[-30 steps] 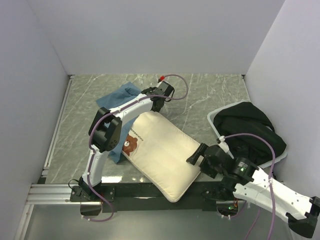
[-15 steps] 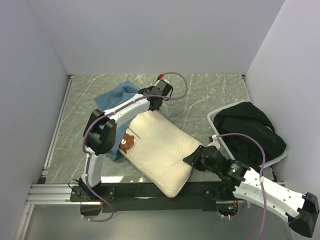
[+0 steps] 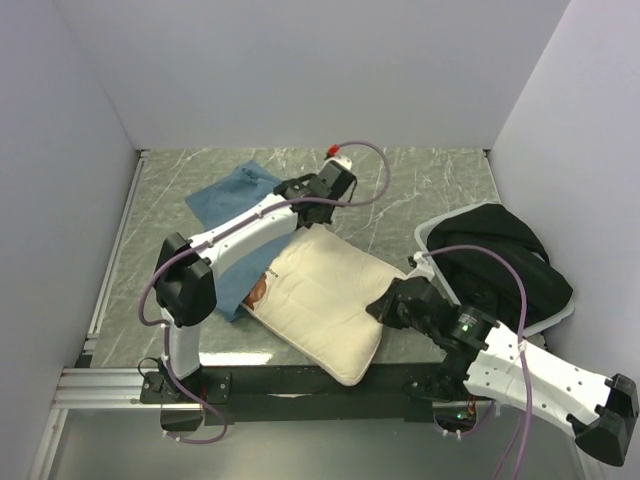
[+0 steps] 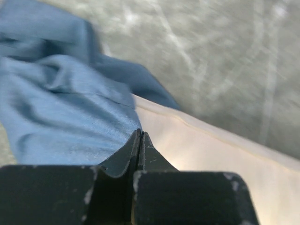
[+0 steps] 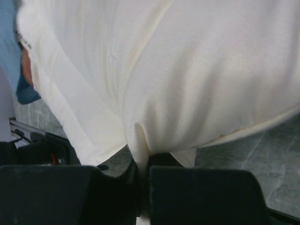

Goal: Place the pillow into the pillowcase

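Note:
The right gripper lifts the mostly uncovered pillow next, lowers it onto the middle of the tabletop, with its near end by the front edge, and releases it.
The cream-white pillow lies slanted at the table's near middle, and its bear face is partly under the blue pillowcase. The dusty-blue pillowcase lies crumpled at the back left and runs over the pillow's left side. My left gripper is at the pillow's far corner. In the left wrist view it is shut, its tips pinching the pillowcase edge where it meets the pillow. My right gripper is at the pillow's right edge. There it is shut on a fold of the pillow.
A white basket holding a black fabric bundle stands at the right, close to the right arm. White walls close off the back and both sides. A metal rail runs along the near edge.
Both grippers have shut, the right one on the pillow's edge. The left arm's elbow has swung left and the pillow's near corner has shifted slightly back.

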You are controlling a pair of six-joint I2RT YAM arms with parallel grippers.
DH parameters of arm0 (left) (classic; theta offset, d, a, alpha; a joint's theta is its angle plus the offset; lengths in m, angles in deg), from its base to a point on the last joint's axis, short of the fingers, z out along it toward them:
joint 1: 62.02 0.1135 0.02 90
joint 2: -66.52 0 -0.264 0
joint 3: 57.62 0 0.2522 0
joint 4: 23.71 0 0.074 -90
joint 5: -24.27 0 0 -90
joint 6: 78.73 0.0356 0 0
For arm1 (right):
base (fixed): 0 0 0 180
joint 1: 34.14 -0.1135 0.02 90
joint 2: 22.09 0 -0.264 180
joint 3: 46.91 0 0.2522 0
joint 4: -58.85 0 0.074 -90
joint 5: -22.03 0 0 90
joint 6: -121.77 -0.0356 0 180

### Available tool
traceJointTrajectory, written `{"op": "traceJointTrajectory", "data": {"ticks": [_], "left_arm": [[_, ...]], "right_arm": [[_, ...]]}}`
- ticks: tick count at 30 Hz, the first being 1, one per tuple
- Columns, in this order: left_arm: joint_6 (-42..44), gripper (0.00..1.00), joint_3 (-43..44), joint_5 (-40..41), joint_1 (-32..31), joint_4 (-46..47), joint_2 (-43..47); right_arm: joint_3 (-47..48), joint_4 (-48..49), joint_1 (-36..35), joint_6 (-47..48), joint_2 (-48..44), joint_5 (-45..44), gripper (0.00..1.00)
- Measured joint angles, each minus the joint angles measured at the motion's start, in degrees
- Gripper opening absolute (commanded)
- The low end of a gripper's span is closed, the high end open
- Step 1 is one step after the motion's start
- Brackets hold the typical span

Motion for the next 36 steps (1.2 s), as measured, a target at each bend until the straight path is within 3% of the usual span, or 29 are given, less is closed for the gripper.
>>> {"op": "traceJointTrajectory", "data": {"ticks": [10, 17, 21, 24, 28, 33, 36], "left_arm": [[-4.7, 0.01, 2.7, -5.3, -6.5, -1.1, 3.8], [-7.8, 0.01, 10.8, -6.3, -8.2, -1.1, 12.7], [-8.7, 0.01, 14.9, -5.0, -6.2, -2.8, 15.1], [-9.5, 0.01, 13.0, -5.4, -4.6, -1.1, 15.2], [-9.8, 0.01, 13.3, -8.5, -4.0, -1.9, 10.7], [-9.6, 0.01, 37.9, -13.0, -3.9, -5.7, -6.7], [-10.3, 0.01, 36.6, -13.4, -3.6, -3.2, -5.4]], "right_arm": [[29.2, -5.1, 0.0, 15.6, 5.2, 0.1, 0.00], [25.3, 4.2, 1.3, 18.0, 4.9, 4.0, 0.00], [24.2, 3.6, 1.6, 19.8, 7.5, 5.0, 0.00], [28.3, 1.6, 2.0, 22.1, 8.4, 4.5, 0.00], [38.6, -0.5, 1.8, 25.6, 9.8, 3.6, 0.00], [48.5, -3.9, 3.5, 30.8, 13.9, -1.3, 0.00], [54.2, -6.8, 7.2, 34.3, 18.5, -3.0, 0.00]]}}
